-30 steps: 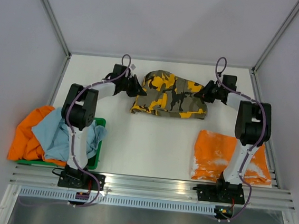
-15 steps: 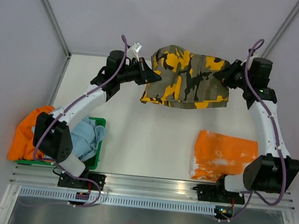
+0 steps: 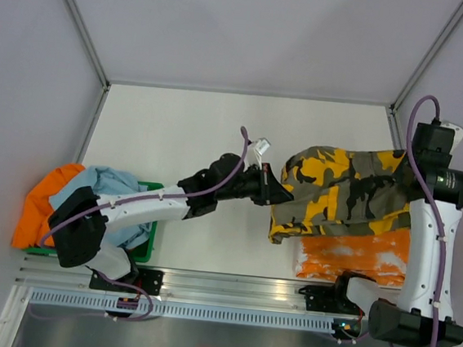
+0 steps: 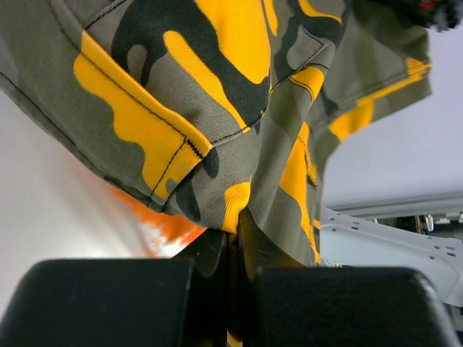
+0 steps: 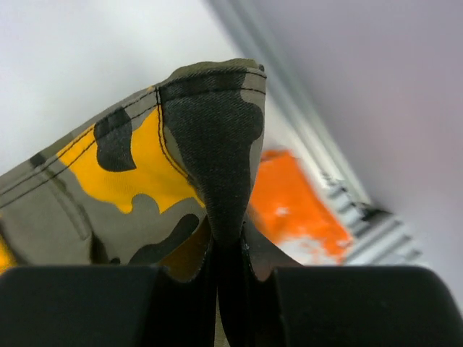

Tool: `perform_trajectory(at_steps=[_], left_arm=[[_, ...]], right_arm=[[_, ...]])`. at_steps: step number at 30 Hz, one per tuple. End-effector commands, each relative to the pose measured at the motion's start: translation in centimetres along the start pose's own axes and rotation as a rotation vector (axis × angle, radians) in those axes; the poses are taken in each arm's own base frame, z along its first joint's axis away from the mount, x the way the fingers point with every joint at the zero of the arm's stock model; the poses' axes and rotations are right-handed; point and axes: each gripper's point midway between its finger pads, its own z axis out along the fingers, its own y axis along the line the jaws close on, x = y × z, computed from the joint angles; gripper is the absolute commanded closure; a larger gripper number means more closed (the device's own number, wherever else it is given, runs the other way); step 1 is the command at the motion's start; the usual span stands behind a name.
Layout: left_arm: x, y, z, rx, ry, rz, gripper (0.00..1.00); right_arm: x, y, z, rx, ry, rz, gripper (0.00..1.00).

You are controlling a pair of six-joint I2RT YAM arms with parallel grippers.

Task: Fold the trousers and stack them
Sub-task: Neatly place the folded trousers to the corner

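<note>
I will next move my right gripper down and back to the folded orange garment [image 3: 355, 255] below it and release the trousers [image 3: 340, 192] to stack them there.
The camouflage trousers [image 3: 340, 192], folded, hang in the air between my two grippers at the right of the table, above the folded orange garment [image 3: 355, 255]. My left gripper [image 3: 274, 196] is shut on their left edge; the left wrist view shows the cloth [image 4: 217, 108] pinched between the fingers. My right gripper [image 3: 416, 176] is shut on their right corner, and the right wrist view shows the hem [image 5: 213, 152] clamped in the jaws.
A green tray [image 3: 144, 243] at the left holds a light blue cloth [image 3: 102, 198] and an orange cloth [image 3: 39, 212]. The metal rail [image 3: 237, 289] runs along the near edge. White walls close the far and side edges.
Both grippers have lifted the trousers off the far middle of the table and carried them toward the near right, so they now hang over the orange garment.
</note>
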Motion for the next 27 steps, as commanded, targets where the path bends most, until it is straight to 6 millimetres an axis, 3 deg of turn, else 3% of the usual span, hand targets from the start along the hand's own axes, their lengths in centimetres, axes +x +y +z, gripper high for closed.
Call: perform_trajectory(at_steps=[1,3,4,5,7,9,12,14,15,19,23,27], left_arm=[[0.5,-2.8,2.0,0.069,-0.103,0.014,0.98],[1.9,-2.6,3.2,0.071,-0.080,0.013,0.98],[3.1,-2.9,3.8,0.083,-0.060,0.012,0.98],[3.8,-2.4,4.6,0.077,-0.058,0.019,0.98],[4.8,-2.3,5.4,0.069,-0.068,0.048,0.98],[5.7,-1.1,6.3,0.033,-0.064,0.070,0.98],[7.4,1.2,7.1,-0.018,-0.039,0.046,0.98],[7.7,2.7,7.6,-0.062,-0.046,0.047,0.98],[8.6,3.8,8.1,-0.089,-0.023,0.046,0.98],[10.5,5.6,8.6,-0.132,0.032,0.044,0.98],[11.6,8.2,7.8,-0.232,0.063,0.059,0.98],[12.7,9.0,7.8,-0.251,0.108,0.069,0.98]], right_arm=[[-2.4,-9.0,-1.3,0.481,-0.171,-0.071,1.00],[-2.9,-9.6,-1.4,0.499,-0.214,-0.192,1.00],[-1.9,-10.3,-0.5,0.548,-0.190,-0.238,1.00],[-2.8,-10.8,-0.4,0.595,-0.235,-0.224,1.00],[-1.6,-11.9,1.3,0.650,-0.182,-0.288,1.00],[-1.2,-11.4,3.2,0.615,-0.165,-0.286,1.00],[-0.6,-12.2,4.3,0.643,-0.137,-0.248,1.00],[0.5,-12.8,5.2,0.641,-0.135,-0.234,1.00],[2.0,-12.9,6.2,0.632,-0.108,-0.241,1.00],[4.5,-14.0,8.2,0.613,-0.089,-0.202,1.00],[5.7,-13.1,10.4,0.542,-0.072,-0.160,1.00],[7.8,-13.5,11.8,0.547,-0.003,-0.143,1.00]])
